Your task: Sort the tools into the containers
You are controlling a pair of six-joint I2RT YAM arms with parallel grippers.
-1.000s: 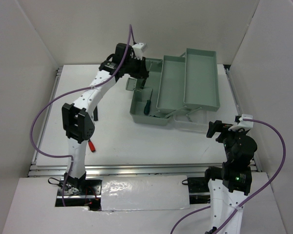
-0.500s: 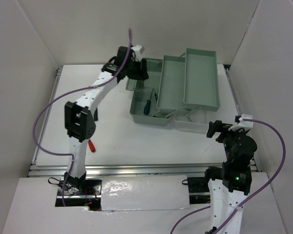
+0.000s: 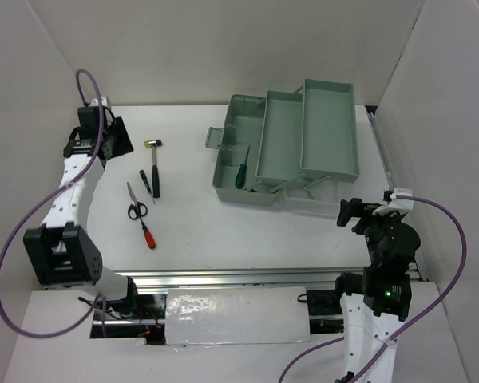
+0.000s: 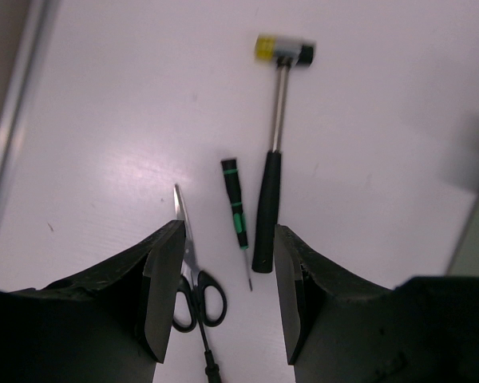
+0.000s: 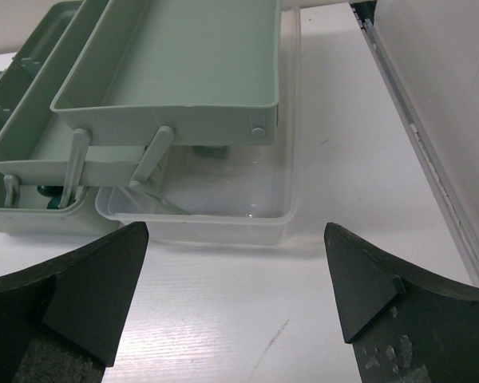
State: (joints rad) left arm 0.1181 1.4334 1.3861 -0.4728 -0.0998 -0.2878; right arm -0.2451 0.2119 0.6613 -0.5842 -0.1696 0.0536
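Observation:
The screwdriver lies close beside the hammer (image 3: 154, 167), so I will lower my left gripper toward the tools next, with my fingers around only the green screwdriver's handle.
The sage-green toolbox (image 3: 303, 136) stands open at the back right, its trays fanned out. A dark-handled screwdriver (image 3: 240, 171) lies in its base compartment. On the table at the left lie the hammer (image 3: 154, 167), the green screwdriver (image 3: 146, 182), the scissors (image 3: 135, 204) and the red screwdriver (image 3: 147, 234). My left gripper (image 3: 118, 142) is open and empty, just left of these tools. In the left wrist view the hammer (image 4: 273, 187), green screwdriver (image 4: 235, 214) and scissors (image 4: 195, 286) lie beyond my open gripper (image 4: 223, 303). My right gripper (image 3: 349, 212) is open and empty in front of the toolbox (image 5: 168, 72).
A clear plastic tub (image 3: 313, 205) sits against the toolbox's near right side, and shows in the right wrist view (image 5: 199, 209). White walls enclose the table on three sides. A metal rail (image 5: 419, 136) runs along the right edge.
My left arm has swung from over the toolbox to the far left of the table, which uncovers the tools lying there. The right arm has not moved.

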